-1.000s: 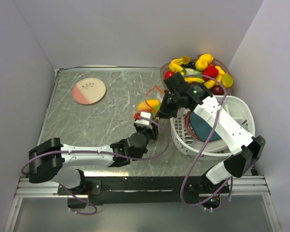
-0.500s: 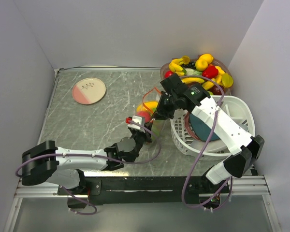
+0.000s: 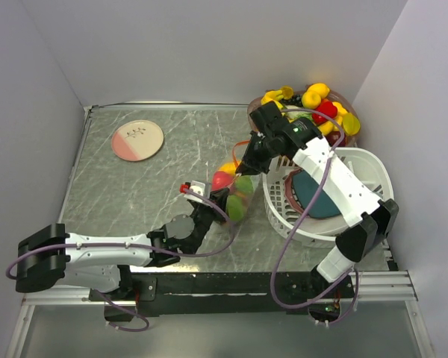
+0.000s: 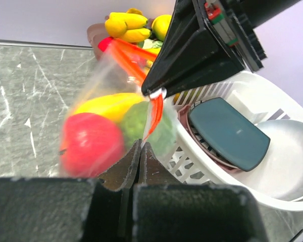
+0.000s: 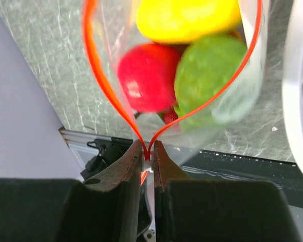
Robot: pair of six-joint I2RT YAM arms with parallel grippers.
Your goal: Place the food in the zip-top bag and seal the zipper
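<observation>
My right gripper moves outward along the open orange-red zipper pieces next, then toward the pink and white plate to release, since the pieces gape outward of it.
The zip-top bag (image 3: 237, 195) hangs stretched between my two grippers, with a red, a green and a yellow piece of food inside. In the right wrist view the red (image 5: 149, 75), green (image 5: 209, 68) and yellow (image 5: 187, 17) pieces show through the bag's open mouth. My right gripper (image 3: 248, 165) is shut on the zipper's white slider (image 5: 148, 160), where the two orange-red strips meet. My left gripper (image 3: 211, 203) is shut on the bag's other end, pinching the strip (image 4: 150, 118) between its jaws.
A clear bowl (image 3: 342, 97) heaped with more toy food stands at the back right. The white slatted basket (image 3: 284, 216) holding a teal plate (image 3: 317, 198) sits just right of the bag. A pink and white plate (image 3: 137, 139) lies at the back left.
My left gripper has drawn back toward the near left with its end of the bag. My right gripper has moved farther away. The bag is now stretched out between them.
</observation>
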